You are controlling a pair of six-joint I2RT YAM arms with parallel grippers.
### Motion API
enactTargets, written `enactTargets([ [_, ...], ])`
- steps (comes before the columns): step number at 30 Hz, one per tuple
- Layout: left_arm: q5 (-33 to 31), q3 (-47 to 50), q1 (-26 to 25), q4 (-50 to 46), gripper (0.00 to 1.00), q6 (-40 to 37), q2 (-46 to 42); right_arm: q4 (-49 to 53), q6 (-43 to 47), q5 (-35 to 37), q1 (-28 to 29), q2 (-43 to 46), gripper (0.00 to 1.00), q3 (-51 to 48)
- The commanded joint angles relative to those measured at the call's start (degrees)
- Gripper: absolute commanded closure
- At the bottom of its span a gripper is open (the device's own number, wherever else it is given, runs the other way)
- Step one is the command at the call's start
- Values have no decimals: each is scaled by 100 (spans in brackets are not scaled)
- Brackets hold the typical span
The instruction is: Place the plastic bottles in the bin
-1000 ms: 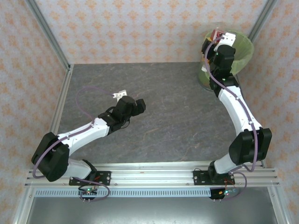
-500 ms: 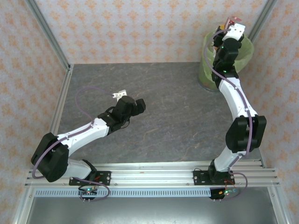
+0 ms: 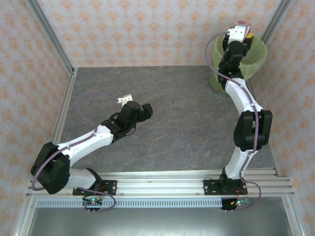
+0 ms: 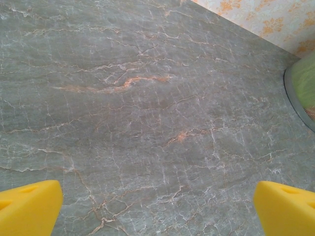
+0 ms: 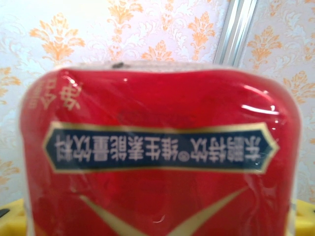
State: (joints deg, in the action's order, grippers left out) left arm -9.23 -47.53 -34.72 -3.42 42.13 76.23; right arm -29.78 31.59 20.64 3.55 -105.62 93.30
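Observation:
I need to tilt my right gripper down over the bin's opening next and let go of the plastic bottle there, because it still points outward at the patterned wall.
My right gripper is raised over the back rim of the bin, a round basket lined with light-green plastic in the far right corner. It is shut on a plastic bottle with a red label bearing a dark blue band of white characters. The bottle spans the gap between the yellow fingertips, and in the top view only a small pinkish bit of the bottle peeks past the wrist. My left gripper hovers low over the grey table, open, its yellow pads wide apart around bare stone.
The grey marbled table is fenced by patterned walls and aluminium posts. The bin's curved edge appears at the right of the left wrist view. A metal corner post stands right behind the held bottle.
The right arm has stretched back, carrying the bottle level from over the bin's mouth to above its far rim. The left arm has hardly moved.

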Motion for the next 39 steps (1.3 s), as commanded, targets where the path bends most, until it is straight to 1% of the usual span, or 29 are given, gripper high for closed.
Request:
enactTargets([
  [1, -137, 26, 52, -91, 0, 29, -82, 223, 219, 265, -47, -268, 40, 278],
  [8, -158, 41, 48, -98, 0, 31, -72, 528, 413, 365, -65, -638, 37, 707],
  [11, -149, 21, 52, -96, 0, 30, -40, 868, 435, 406, -93, -807, 36, 924],
  [14, -127, 9, 46, -80, 0, 32, -20, 1351, 279, 756, -166, -1044, 34, 1300],
  [16, -114, -2, 53, -84, 0, 32, -25, 1943, -75, 996, -280, -1225, 32, 1716],
  [17, -114, -4, 53, -80, 0, 23, -23, 2413, -336, 1088, -349, -1338, 30, 2036],
  [19, -119, -4, 53, -87, 0, 15, -40, 3532, -833, 1101, -482, -1642, 25, 2814],
  [21, -138, -5, 53, -94, 0, 10, -60, 4838, -1250, 1093, -582, -2086, 18, 3897],
  [23, -148, 10, 53, -88, 0, 15, -66, 5747, -1405, 1094, -590, -2462, 13, 4845],
  [24, -150, 10, 52, -80, 0, 6, -73, 5964, -1444, 987, -589, -2519, 11, 5065],
  [29, -205, -7, 54, -98, 0, -53, -116, 6145, -1792, 444, -590, -2229, 6, 5057],
  [32, -277, -3, 52, -131, 0, -121, -189, 6229, -1832, 251, -589, -2026, 0, 5022],
  [34, -373, 7, 53, -156, 0, -188, -270, 6247, -1877, 99, -586, -1813, 1, 4879],
  [37, -669, 18, 53, -267, 0, -418, -509, 6187, -1978, -339, -587, -1293, 1, 4410],
  [39, -993, 54, 53, -360, 0, -687, -774, 6167, -2066, -640, -590, -894, 1, 4052],
])
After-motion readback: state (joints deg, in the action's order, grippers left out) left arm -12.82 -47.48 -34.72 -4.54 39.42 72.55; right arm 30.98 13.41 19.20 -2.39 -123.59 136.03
